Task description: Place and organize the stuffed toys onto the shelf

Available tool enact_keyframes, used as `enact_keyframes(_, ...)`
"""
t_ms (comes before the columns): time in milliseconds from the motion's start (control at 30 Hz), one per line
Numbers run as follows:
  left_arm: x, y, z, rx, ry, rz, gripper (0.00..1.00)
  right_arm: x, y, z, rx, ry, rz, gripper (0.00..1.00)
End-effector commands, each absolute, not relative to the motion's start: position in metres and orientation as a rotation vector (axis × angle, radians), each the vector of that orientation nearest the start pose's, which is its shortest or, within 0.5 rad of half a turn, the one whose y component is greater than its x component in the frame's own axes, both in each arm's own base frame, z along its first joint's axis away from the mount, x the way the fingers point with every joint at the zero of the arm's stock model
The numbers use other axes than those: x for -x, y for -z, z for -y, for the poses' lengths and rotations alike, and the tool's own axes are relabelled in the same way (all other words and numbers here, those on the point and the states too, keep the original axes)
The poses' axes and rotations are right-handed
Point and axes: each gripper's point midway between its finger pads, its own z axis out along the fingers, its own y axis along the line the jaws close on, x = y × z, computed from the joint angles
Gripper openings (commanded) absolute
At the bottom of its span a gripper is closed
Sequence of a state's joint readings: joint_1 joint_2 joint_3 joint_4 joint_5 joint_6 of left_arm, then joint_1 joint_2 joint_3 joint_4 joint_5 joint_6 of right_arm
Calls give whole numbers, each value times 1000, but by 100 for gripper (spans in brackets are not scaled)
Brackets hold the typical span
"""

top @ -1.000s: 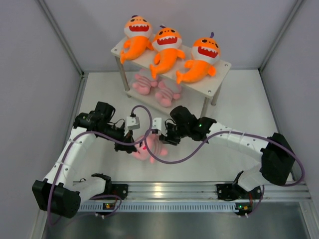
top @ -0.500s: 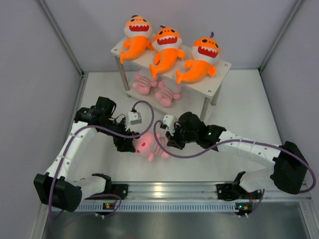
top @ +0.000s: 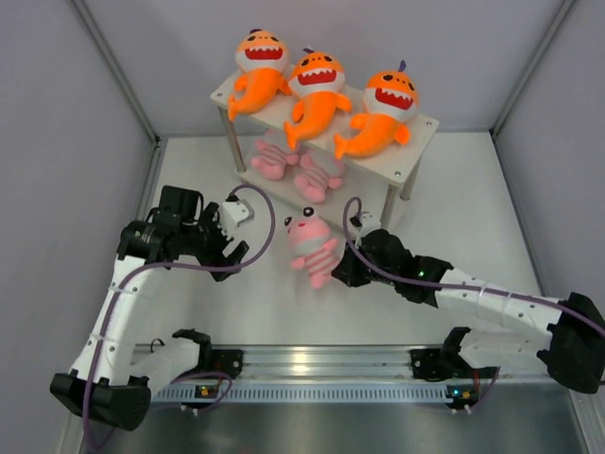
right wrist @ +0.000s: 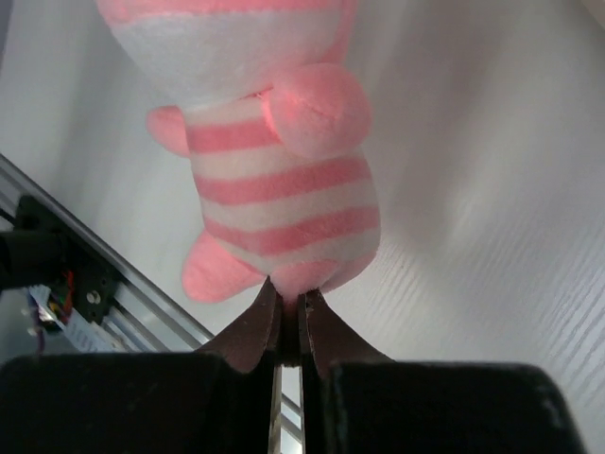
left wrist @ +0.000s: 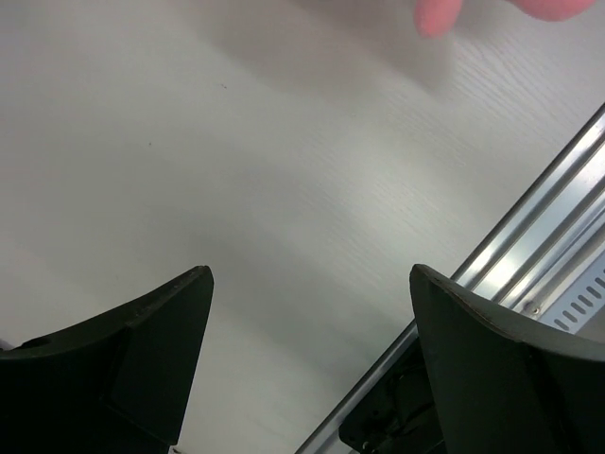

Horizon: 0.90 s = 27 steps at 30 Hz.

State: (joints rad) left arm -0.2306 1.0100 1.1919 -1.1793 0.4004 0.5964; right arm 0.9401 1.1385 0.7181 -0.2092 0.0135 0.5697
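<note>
Next, my right gripper moves outward and lets go of the toy on the lower level's empty end [top: 363,200], since that gap lies outward, beside both pink toys.
Three orange shark stuffed toys [top: 260,71] [top: 317,90] [top: 383,112] lie in a row on the top board of the white shelf [top: 421,132]. Two pink striped toys [top: 272,161] [top: 319,178] lie on its lower tier. A third pink striped toy [top: 312,248] [right wrist: 274,180] hangs in front of the shelf, with my right gripper [top: 338,274] [right wrist: 288,298] shut on its bottom end. My left gripper [top: 230,257] [left wrist: 307,284] stands open to its left, apart from it and holding nothing. A pink bit of that toy [left wrist: 440,14] shows at the top of the left wrist view.
An aluminium rail [top: 312,361] with both arm bases runs along the near edge. Grey walls close in the white table [top: 454,218] on the left, right and back. Purple cables loop off both wrists.
The left gripper opened, let go of the pink toy and drew back to the left. The right gripper shut on the toy and carried it a little to the right.
</note>
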Motion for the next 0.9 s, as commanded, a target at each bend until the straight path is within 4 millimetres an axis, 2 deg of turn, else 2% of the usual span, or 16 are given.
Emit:
enact_keyframes(0,-208,-230,88,-1073,276,-2175,91,-204,-174,-282,-67,-930,-2191,0)
enact_keyframes(67,-206,-228,88,-1081,280,-2173,91,-211,-184,-273,-182,-918,-2134,0)
enact_keyframes(167,-205,-226,88,-1092,280,-2166,91,-215,-188,-265,-314,-908,-2082,0)
enact_keyframes(333,-203,-224,88,-1105,282,-2162,91,-213,-187,-274,-371,-947,-2059,0)
enact_keyframes(433,-202,-225,88,-1111,285,-2156,91,-222,-188,-267,-485,-935,-2009,0)
enact_keyframes(500,-202,-224,90,-1117,296,-2155,91,-231,-198,-264,-491,-899,-1962,0)
enact_keyframes(533,-202,-223,90,-1119,302,-2154,91,-238,-195,-260,-498,-833,-1950,0)
enact_keyframes(567,-201,-224,91,-1117,304,-2153,91,-243,-204,-260,-501,-818,-1928,0)
enact_keyframes(633,-201,-223,91,-1121,305,-2153,91,-252,-206,-260,-489,-753,-1915,0)
enact_keyframes(867,-198,-221,87,-1124,284,-2153,90,-268,-193,-250,-551,-631,-1873,0)
